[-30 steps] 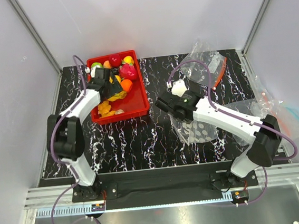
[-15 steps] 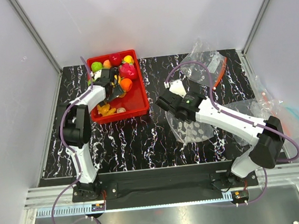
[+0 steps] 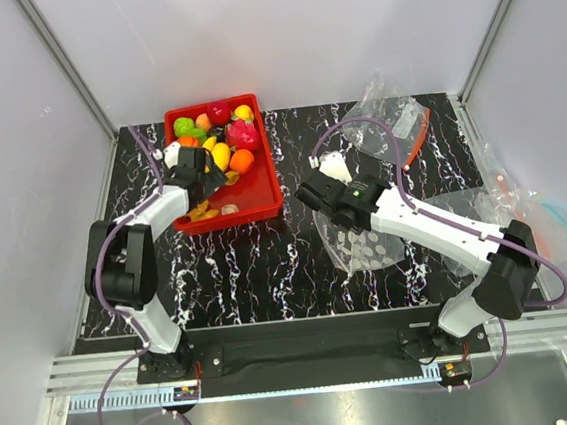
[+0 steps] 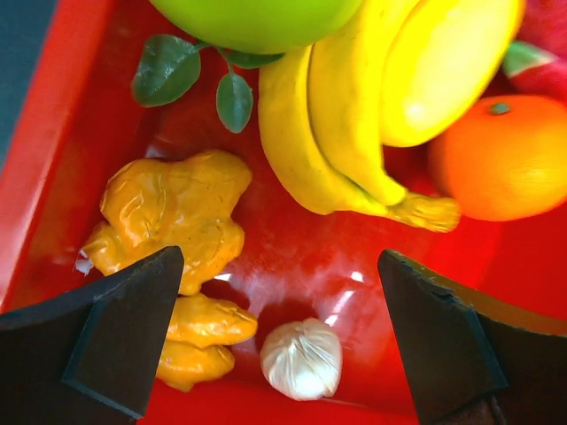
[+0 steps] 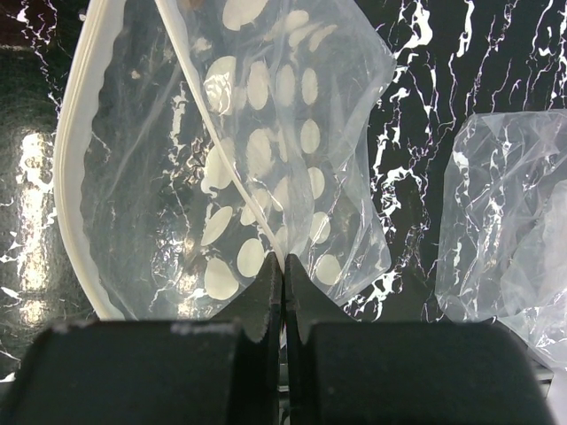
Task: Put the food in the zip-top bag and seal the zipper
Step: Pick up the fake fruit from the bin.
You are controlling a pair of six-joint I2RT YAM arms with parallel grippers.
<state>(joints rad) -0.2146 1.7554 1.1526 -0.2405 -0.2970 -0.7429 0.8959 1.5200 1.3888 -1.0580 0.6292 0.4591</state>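
Note:
My left gripper reaches outward past the garlic bulb and down next until its fingers straddle the near part of the banana bunch (image 4: 328, 133).
The food lies in a red tray (image 3: 271, 189): banana bunch (image 4: 328, 133), green apple (image 4: 257, 13), orange (image 4: 505, 155) and yellow oval fruit (image 4: 447, 62). My left gripper (image 3: 203, 180) hangs open over the tray's near end (image 4: 279, 345), holding nothing, with a small white garlic bulb (image 4: 301, 359) on the tray floor between its fingers. My right gripper (image 3: 342, 217) is shut (image 5: 283, 266) on the mouth edge of the zip-top bag (image 5: 266, 133), pinching its whitish zipper (image 5: 235, 177). The dotted bag (image 3: 367, 245) droops onto the table with its mouth gaping.
Orange-yellow ginger pieces (image 4: 173, 217) lie by the left finger. A pink dragon fruit (image 3: 243, 136) and a dark red apple (image 3: 218, 112) share the tray. A clear bag with an orange-red zipper (image 3: 396, 126) lies back right, and more clear bags (image 3: 540, 213) at the right edge.
My left gripper has drawn back a little toward the tray's near end and stays open. The right gripper shifted the bag slightly at first, then held still.

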